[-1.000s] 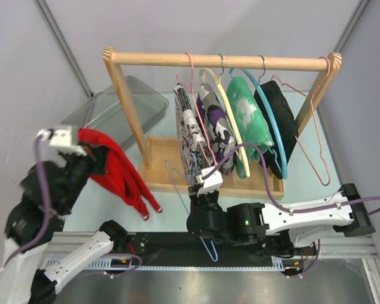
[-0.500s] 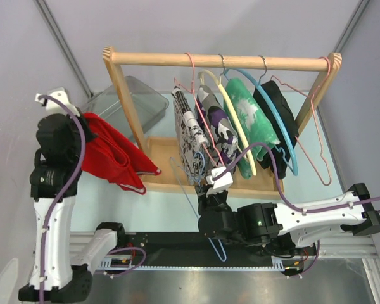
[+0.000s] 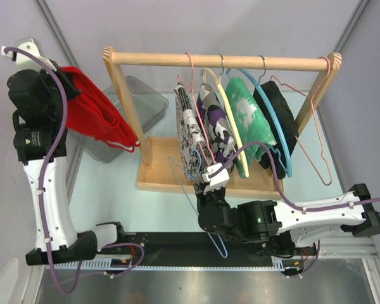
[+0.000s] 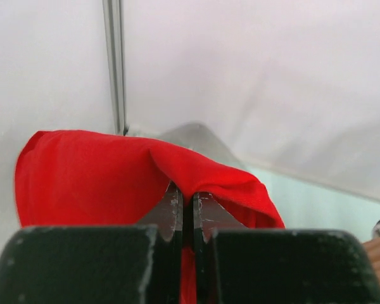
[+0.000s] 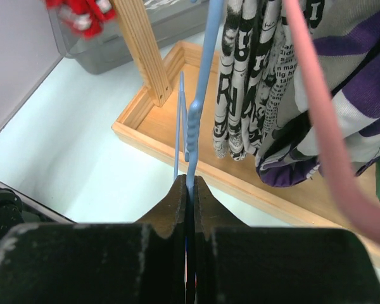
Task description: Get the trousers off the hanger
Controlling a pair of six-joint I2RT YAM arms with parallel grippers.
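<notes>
The left gripper lowers the red trousers toward the bin next and releases the fold.
The red trousers [image 3: 92, 114] hang bunched from my left gripper [image 3: 57, 79], which is raised high at the far left, above the grey bin [image 3: 123, 104]. In the left wrist view the left gripper [image 4: 187, 199] is shut on a fold of the red trousers [image 4: 82, 171]. My right gripper [image 3: 206, 183] is shut on the thin blue hanger [image 3: 189, 190], held bare in front of the rack's base. In the right wrist view the right gripper [image 5: 189, 183] pinches the blue hanger [image 5: 199, 88] between closed jaws.
A wooden rack [image 3: 221, 61] with a tray base [image 3: 158, 168] holds several garments on coloured hangers: a black-and-white print [image 3: 189, 136], a purple print, a green one [image 3: 248, 117] and a black one [image 3: 277, 114]. An empty pink hanger [image 3: 313, 139] hangs at the right end.
My left arm has risen and swung back and left, carrying the red trousers up to above the bin. The right gripper has kept the blue hanger near the rack's base.
</notes>
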